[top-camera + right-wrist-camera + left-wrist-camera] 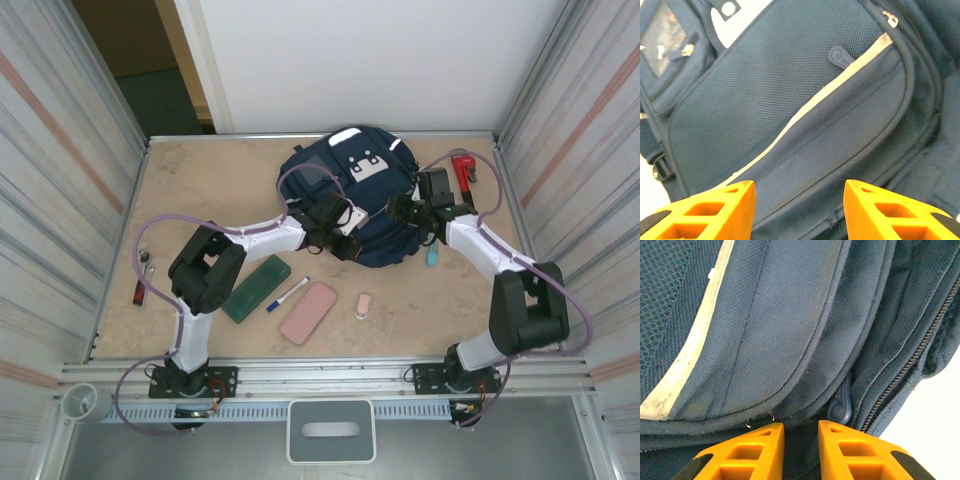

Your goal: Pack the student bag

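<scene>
The right gripper lowers its open fingers onto the rounded edge of the fabric fold (383, 219) (840, 156) beside the cream stripe next, as it still hovers above that cloth.
The student bag (352, 185), navy blue with white stripes and a white patch, lies at the back middle of the table. My left gripper (338, 236) is at its near left edge. In the left wrist view the left gripper (801, 426) stands a little open, its orange fingertips (767, 432) close to the bag's seam (790, 340), beside a blue zipper pull (841, 407). My right gripper (405, 212) is at the bag's right side. In the right wrist view the right gripper (800, 185) stands partly open over the front pocket (805, 115), holding nothing.
On the table in front of the bag lie a green case (257, 288), a marker pen (288, 293), a pink case (309, 312) and a small pink eraser (364, 305). A red wrench (463, 168) lies at the back right. Small items (143, 278) lie at the left edge.
</scene>
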Robot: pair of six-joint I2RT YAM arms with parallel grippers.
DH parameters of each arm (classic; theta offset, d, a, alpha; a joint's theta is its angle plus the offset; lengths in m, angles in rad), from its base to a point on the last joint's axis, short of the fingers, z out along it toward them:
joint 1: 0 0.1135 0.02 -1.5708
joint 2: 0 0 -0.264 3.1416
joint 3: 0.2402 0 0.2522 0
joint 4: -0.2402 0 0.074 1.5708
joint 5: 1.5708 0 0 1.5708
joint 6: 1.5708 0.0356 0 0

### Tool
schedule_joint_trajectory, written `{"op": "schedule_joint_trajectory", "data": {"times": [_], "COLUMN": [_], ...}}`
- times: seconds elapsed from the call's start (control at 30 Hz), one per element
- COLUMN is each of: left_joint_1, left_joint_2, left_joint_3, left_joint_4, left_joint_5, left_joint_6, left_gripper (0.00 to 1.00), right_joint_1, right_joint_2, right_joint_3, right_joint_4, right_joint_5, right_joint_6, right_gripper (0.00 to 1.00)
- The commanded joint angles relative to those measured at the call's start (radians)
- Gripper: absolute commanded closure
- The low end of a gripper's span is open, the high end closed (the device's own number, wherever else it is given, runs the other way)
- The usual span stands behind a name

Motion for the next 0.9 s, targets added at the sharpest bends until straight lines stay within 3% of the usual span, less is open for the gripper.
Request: {"op": "schedule_joint_trajectory", "data": {"times": [0.0, 0.4, 0.67, 0.87], "left_joint_1": [0.002, -0.001, -0.002, -0.002], "left_joint_2": [-0.043, -0.028, -0.033, -0.028], "left_joint_3": [-0.014, -0.007, -0.013, -0.007], "left_joint_4": [-0.007, -0.005, 0.003, 0.003], "left_joint_5": [-0.003, 0.005, 0.007, 0.012], "left_joint_6": [-0.002, 0.0, 0.001, 0.001], "left_gripper": [0.75, 0.74, 0.74, 0.74], "right_joint_1": [0.001, -0.056, -0.064, -0.065], "right_joint_2": [0.088, 0.22, 0.14, 0.156], "right_joint_3": [0.051, 0.024, -0.068, -0.094], "right_joint_4": [-0.062, 0.082, 0.087, 0.129], "right_joint_5": [-0.016, -0.149, -0.042, -0.037], "right_joint_6": [0.062, 0.22, 0.259, 0.31], "right_gripper": [0.53, 0.52, 0.52, 0.51]}}
